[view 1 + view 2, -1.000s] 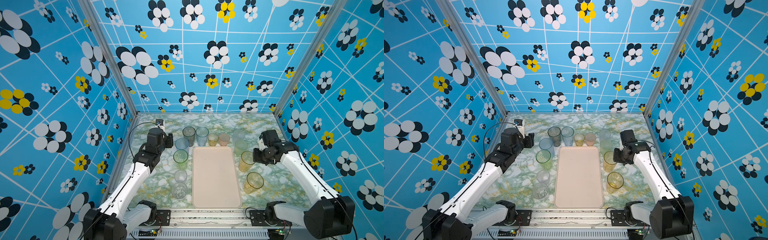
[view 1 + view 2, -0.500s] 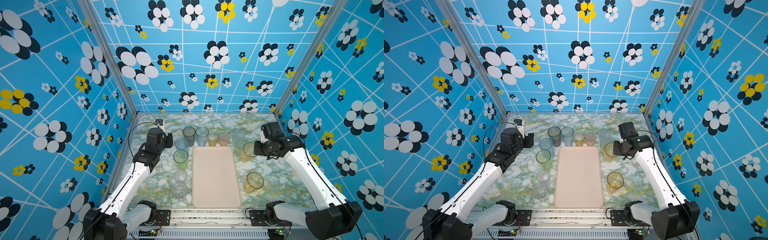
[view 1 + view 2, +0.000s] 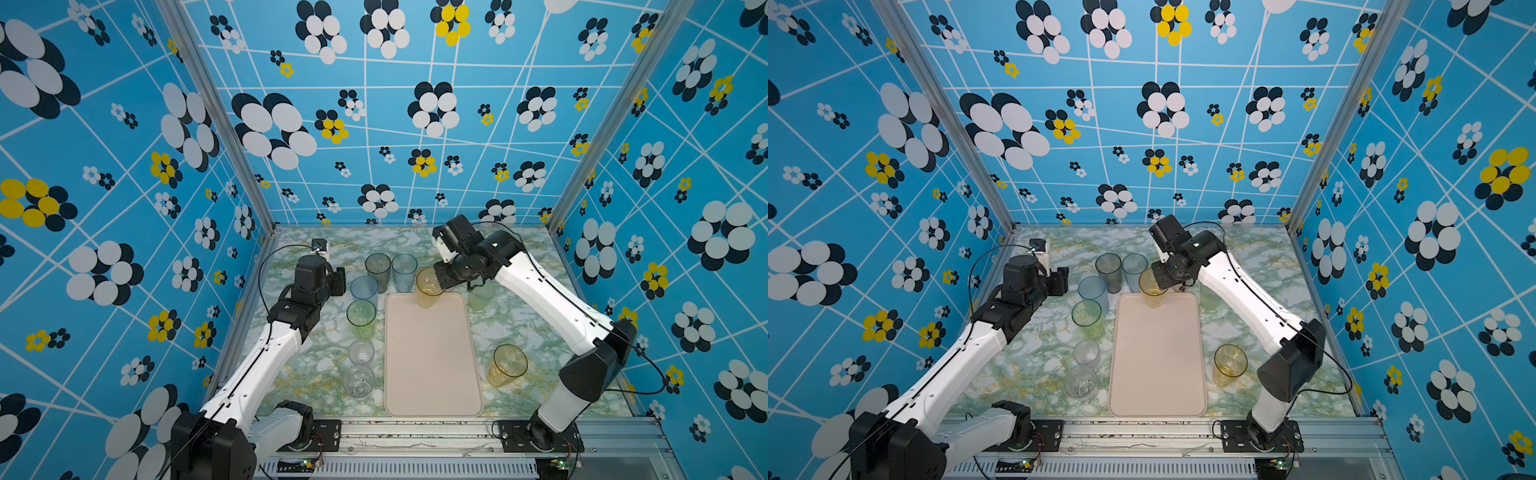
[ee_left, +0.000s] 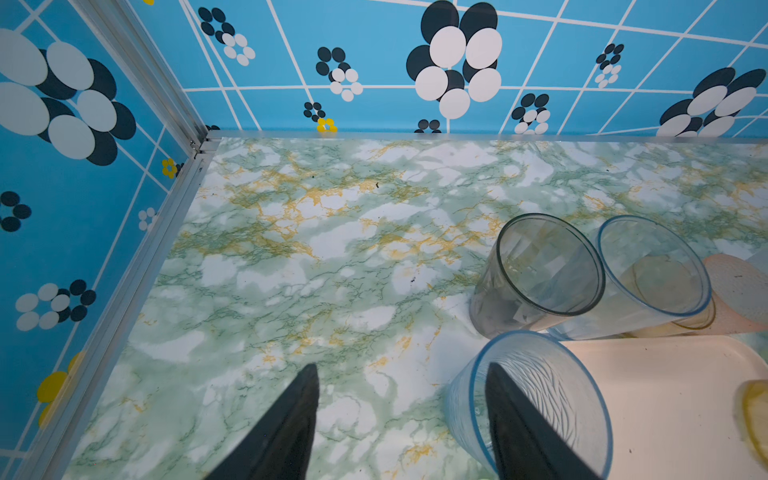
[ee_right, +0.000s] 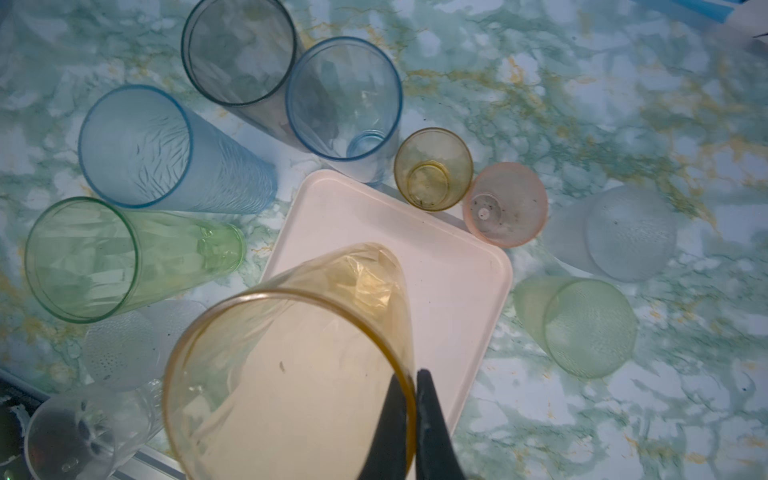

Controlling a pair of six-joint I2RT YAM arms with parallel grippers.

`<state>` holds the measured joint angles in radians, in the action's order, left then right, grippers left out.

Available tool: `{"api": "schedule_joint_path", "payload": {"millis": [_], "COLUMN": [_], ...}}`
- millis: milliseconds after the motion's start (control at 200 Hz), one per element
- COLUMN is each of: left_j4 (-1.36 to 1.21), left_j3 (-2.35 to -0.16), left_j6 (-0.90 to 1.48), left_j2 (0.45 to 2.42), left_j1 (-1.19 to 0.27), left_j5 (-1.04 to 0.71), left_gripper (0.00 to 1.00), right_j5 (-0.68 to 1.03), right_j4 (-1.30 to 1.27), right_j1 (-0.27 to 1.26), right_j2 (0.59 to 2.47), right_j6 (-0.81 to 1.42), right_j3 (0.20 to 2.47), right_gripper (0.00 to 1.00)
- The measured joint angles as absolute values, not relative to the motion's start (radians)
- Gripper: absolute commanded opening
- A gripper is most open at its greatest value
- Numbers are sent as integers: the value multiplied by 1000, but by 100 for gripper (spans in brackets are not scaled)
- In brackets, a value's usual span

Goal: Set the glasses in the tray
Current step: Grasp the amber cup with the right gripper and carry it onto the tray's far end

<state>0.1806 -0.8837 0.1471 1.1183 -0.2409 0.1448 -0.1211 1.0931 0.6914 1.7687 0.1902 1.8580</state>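
I will next lower the amber glass with my right gripper toward the frosted blue glass and release it at the tray's empty far corner [image 3: 397,313] [image 5: 325,222], because that corner is below and that way.
The pale cream-pink tray [image 3: 432,361] [image 3: 1156,357] lies flat in the middle of the table with nothing standing on it. My right gripper [image 3: 441,278] [image 5: 413,386] is shut on the rim of a tall amber glass [image 3: 428,286] [image 5: 291,357], held upright over the tray's far end. My left gripper [image 3: 340,280] [image 4: 402,366] stands open left of a frosted blue glass [image 3: 364,289] [image 4: 540,399]. One of its fingers shows over that glass's rim; whether they touch I cannot tell. Several other glasses ring the tray.
A green glass [image 3: 360,316] and two clear ones [image 3: 360,352] [image 3: 358,380] line the tray's left side. Grey [image 3: 377,268] and blue [image 3: 404,268] glasses stand behind it. Right of the tray are a pale green glass [image 3: 481,296] and a second amber glass [image 3: 506,365].
My right gripper closed on the amber glass right of the tray, lifted it and carried it left over the tray's far end. The left arm has stayed put.
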Motion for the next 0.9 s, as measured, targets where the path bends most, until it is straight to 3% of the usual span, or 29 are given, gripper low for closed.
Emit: {"api": "schedule_joint_path", "payload": {"millis": [280, 900], "left_j4": [181, 193], "left_j3": [-884, -884], "left_j6": [147, 147], "left_j2": [1124, 1137], "left_j1": [-230, -204], "left_j5": [126, 89], "left_gripper": [65, 65], "right_j5": [-104, -87], "right_j4": [1101, 1112], "right_j1": [748, 754], "right_j2": [1994, 2133], "right_j6": [163, 160], "right_j3": [2015, 2135], "right_gripper": [0, 0]}}
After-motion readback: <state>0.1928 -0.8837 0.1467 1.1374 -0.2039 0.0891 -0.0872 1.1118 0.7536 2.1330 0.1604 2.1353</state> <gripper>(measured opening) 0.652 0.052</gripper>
